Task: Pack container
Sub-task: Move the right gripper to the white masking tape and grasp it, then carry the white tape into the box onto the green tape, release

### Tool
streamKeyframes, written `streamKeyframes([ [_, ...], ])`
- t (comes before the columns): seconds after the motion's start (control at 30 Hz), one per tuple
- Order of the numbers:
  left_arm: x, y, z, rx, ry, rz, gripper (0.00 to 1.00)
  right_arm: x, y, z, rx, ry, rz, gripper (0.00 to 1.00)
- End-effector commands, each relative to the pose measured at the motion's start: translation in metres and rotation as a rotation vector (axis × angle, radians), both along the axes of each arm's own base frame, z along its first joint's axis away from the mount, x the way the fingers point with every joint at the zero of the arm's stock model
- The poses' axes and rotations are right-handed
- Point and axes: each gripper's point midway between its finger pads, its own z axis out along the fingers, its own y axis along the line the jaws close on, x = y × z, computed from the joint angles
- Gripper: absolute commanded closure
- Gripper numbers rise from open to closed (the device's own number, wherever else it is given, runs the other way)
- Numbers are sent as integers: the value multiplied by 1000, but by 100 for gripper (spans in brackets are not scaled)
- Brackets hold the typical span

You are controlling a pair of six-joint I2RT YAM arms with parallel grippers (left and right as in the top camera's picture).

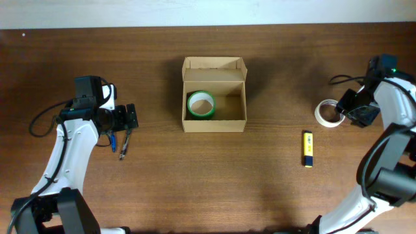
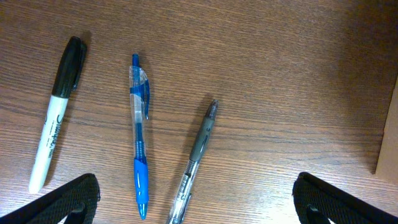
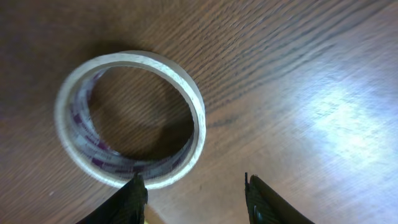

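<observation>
Next, my right gripper moves toward the roll and down, straddling the side of the roll nearest my fingers. The white tape roll (image 3: 127, 118) lies flat, its open hole beside them.
The tan cardboard container (image 1: 214, 120) stands open at the table's middle, flap lid back, with a green tape roll (image 1: 201, 104) inside at its left. My left gripper (image 2: 196, 202) is open over a blue pen (image 2: 140, 158), a grey clear pen (image 2: 196, 158) and a black-capped white marker (image 2: 55, 112); the pens also show in the overhead view (image 1: 122, 144). My right gripper (image 3: 196, 199) is open just beside a white tape roll (image 3: 127, 118), one finger near its rim; the roll also shows in the overhead view (image 1: 327, 114).
A yellow and blue highlighter (image 1: 308, 149) lies right of centre toward the front. A corner of the container shows at the right edge of the left wrist view (image 2: 390, 137). Cables trail behind both arms.
</observation>
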Motion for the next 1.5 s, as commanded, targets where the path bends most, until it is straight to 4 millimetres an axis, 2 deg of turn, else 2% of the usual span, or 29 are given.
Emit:
streamKeyframes([
  [0.0, 5, 0, 3, -4, -10, -13, 1, 1, 0, -17, 17, 24, -17, 49],
  [0.2, 5, 0, 3, -4, -10, -13, 1, 2, 0, -39, 29, 53, -17, 50],
  [0.3, 5, 0, 3, -4, -11, -12, 1, 2, 0, -45, 34, 65, -17, 58],
  [0.47, 5, 0, 3, -4, -10, -12, 1, -1, 1, -55, 41, 88, -17, 62],
  [0.5, 5, 0, 3, -4, -10, -12, 1, -2, 1, -57, 41, 95, -17, 69],
  [0.57, 5, 0, 3, -4, -10, -13, 1, -2, 1, -58, 44, 98, -17, 96],
  [0.7, 5, 0, 3, -4, -10, -13, 1, 2, 5, -42, 64, 84, -13, 96],
  [0.73, 5, 0, 3, -4, -10, -13, 1, 6, 6, -34, 72, 67, -4, 96],
  [0.8, 5, 0, 3, -4, -10, -13, 1, 20, 17, -5, 121, -6, 48, 96],
  [0.83, 5, 0, 3, -4, -10, -13, 1, 29, 25, 12, 152, -56, 85, 96],
  [0.9, 5, 0, 3, -4, -10, -13, 1, 50, 51, 65, 225, -193, 197, 96],
  [0.97, 5, 0, 3, -4, -10, -13, 1, 61, 76, 115, 258, -307, 306, 96],
  [1.07, 5, 0, 3, -4, -10, -12, 1, 65, 124, 198, 212, -465, 527, 96],
  [1.13, 5, 0, 3, -4, -10, -13, 1, 61, 160, 237, 161, -528, 667, 96],
  [1.2, 5, 0, 3, -4, -10, -13, 1, 56, 193, 256, 102, -550, 799, 96],
  [1.27, 5, 0, 3, -4, -10, -13, 1, 48, 235, 261, 57, -548, 965, 96],
  [1.37, 5, 0, 3, -4, -10, -13, 1, 40, 286, 248, -7, -505, 1189, 96],
  [1.47, 5, 0, 3, -4, -10, -13, 1, 39, 320, 223, -96, -423, 1307, 96],
])
